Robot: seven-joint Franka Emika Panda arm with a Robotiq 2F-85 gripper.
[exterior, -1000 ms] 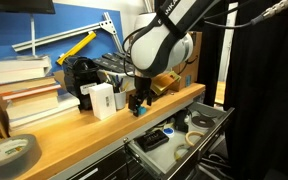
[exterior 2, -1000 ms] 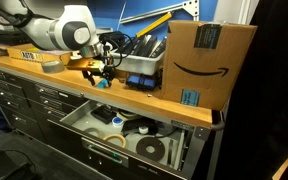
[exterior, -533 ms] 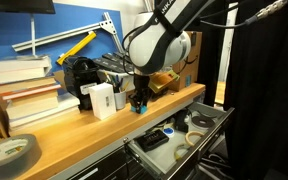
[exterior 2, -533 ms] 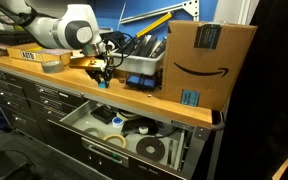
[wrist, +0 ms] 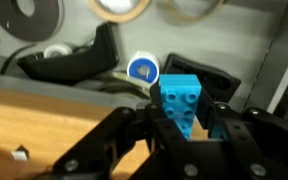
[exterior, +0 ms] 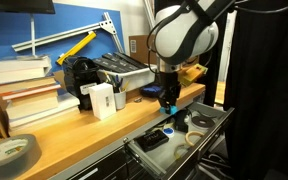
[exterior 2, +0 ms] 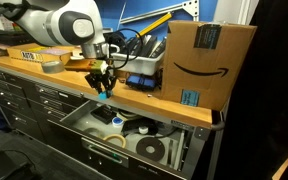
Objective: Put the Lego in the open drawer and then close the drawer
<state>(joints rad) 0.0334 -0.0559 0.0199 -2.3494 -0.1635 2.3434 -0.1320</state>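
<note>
The drawer bottom shows bare between the tape rolls. My gripper will next move away from the bench's edge and down to release the Lego there.
My gripper (exterior: 168, 104) is shut on the Lego (exterior: 168, 109), a small light-blue brick that hangs just past the wooden bench's front edge, above the open drawer (exterior: 217, 118). In an exterior view the gripper (exterior 2: 103, 89) holds the Lego (exterior 2: 104, 96) over the drawer's (exterior 2: 109, 156) back left part. The wrist view shows the studded Lego (wrist: 181, 102) clamped between the black jaws of the gripper (wrist: 184, 116), with the drawer (wrist: 271, 55) and its contents below.
The drawer holds tape rolls (exterior 2: 149, 148), a black object (wrist: 69, 62) and a round blue item (wrist: 143, 69). On the bench stand a white box (exterior: 100, 100), stacked books (exterior: 24, 95), a tape roll (exterior: 9, 152) and a cardboard box (exterior 2: 209, 60).
The gripper shut on the Lego on the benchtop, lifted it, and carried it forward past the bench edge to above the open drawer.
</note>
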